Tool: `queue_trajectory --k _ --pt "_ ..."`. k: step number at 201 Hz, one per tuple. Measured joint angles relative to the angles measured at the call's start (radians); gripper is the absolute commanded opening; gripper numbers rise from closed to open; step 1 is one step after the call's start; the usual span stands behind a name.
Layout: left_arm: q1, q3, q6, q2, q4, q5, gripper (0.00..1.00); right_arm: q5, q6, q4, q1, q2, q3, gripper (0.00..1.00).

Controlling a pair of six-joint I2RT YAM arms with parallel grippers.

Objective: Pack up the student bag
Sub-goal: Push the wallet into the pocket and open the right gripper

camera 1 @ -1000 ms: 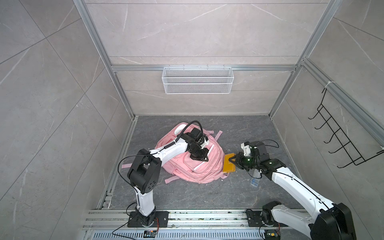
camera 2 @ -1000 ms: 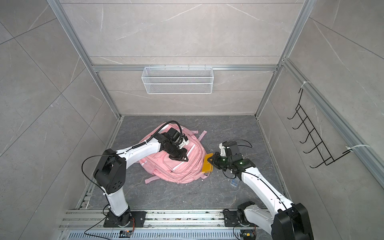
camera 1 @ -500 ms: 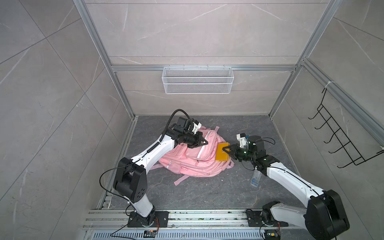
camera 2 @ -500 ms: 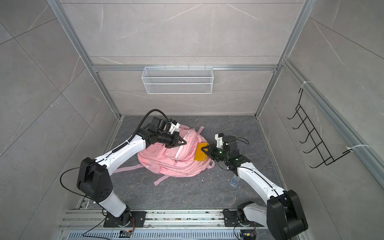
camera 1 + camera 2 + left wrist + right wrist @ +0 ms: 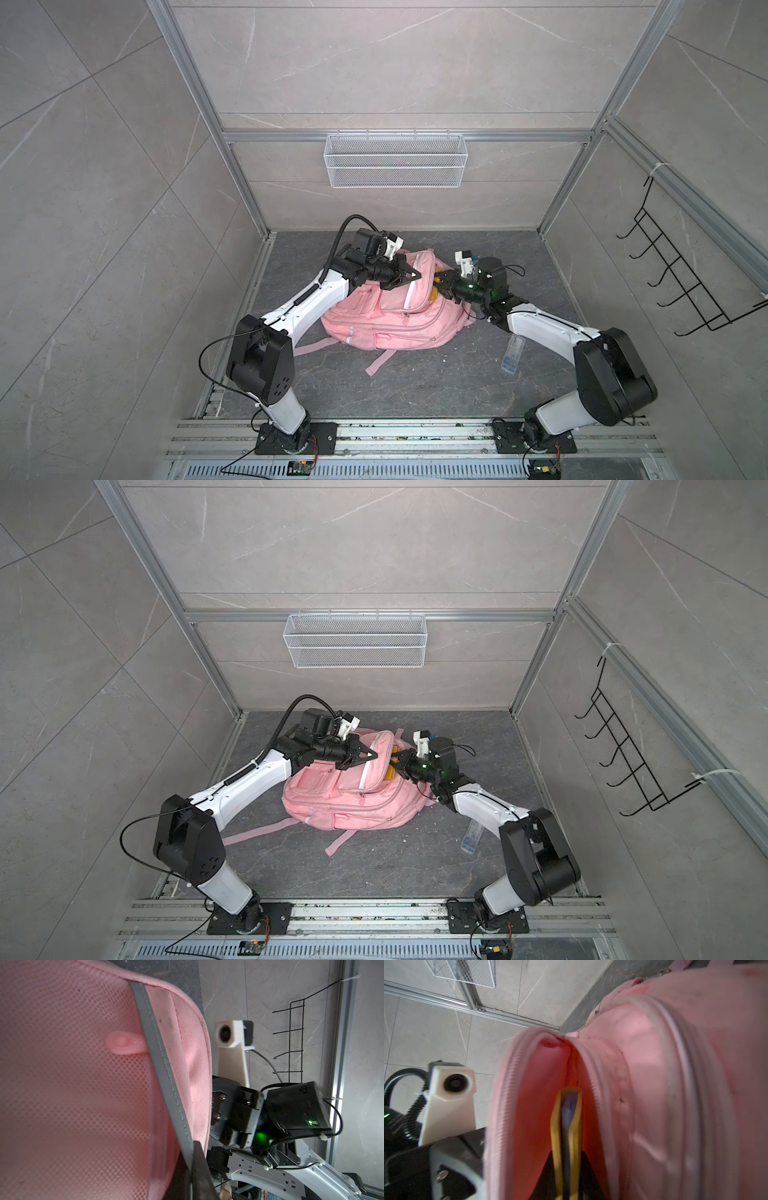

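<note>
Next, my left gripper draws away from my right gripper and releases the front panel's edge (image 5: 413,289) (image 5: 187,1136), as the yellow wallet's far end is inside the bag's opening.
The pink student bag (image 5: 390,324) (image 5: 349,804) lies on the grey floor with its front panel pulled up. My left gripper (image 5: 417,275) (image 5: 374,755) is shut on that panel's edge, at the grey reflective strip (image 5: 164,1068), and holds the compartment open. The jaws (image 5: 191,1147) pinch the grey reflective strip (image 5: 72,1084). My right gripper (image 5: 438,282) (image 5: 397,766) is shut on a flat yellow wallet (image 5: 566,1122) (image 5: 434,291). Its far end sits inside the bag's open mouth (image 5: 542,1084), between the zip edges.
A small clear box with blue items (image 5: 513,353) (image 5: 471,837) lies on the floor by the right arm. Pink straps (image 5: 378,363) trail toward the front. A white wire basket (image 5: 395,166) hangs on the back wall, a black hook rack (image 5: 685,282) on the right wall.
The left gripper has lifted the bag's front panel up and toward the back. The right gripper has carried the yellow wallet from beside the bag up into the opened mouth.
</note>
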Motion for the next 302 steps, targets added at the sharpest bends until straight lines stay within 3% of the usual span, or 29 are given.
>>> queue_trajectory --k 59,108,184,222,276,302 --pt "0.012 -0.031 -0.112 0.0 0.118 -0.008 0.0 0.002 0.001 0.018 0.037 0.132 0.132 0.22" --pt "0.021 -0.04 -0.159 0.0 0.146 -0.044 0.0 0.029 -0.021 -0.007 0.056 0.17 0.168 0.5" --pt "0.108 -0.134 -0.154 -0.043 0.171 -0.056 0.0 0.1 -0.19 -0.314 0.079 0.105 0.289 0.84" --pt "0.154 -0.179 -0.156 -0.049 0.219 -0.05 0.0 0.137 -0.252 -0.442 0.08 0.042 0.323 0.93" --pt "0.193 -0.184 -0.119 -0.042 0.213 -0.061 0.0 0.216 -0.3 -0.65 0.079 -0.041 0.35 0.96" --pt "0.188 -0.184 -0.093 -0.035 0.198 -0.073 0.0 0.258 -0.312 -0.757 0.029 -0.144 0.325 0.97"
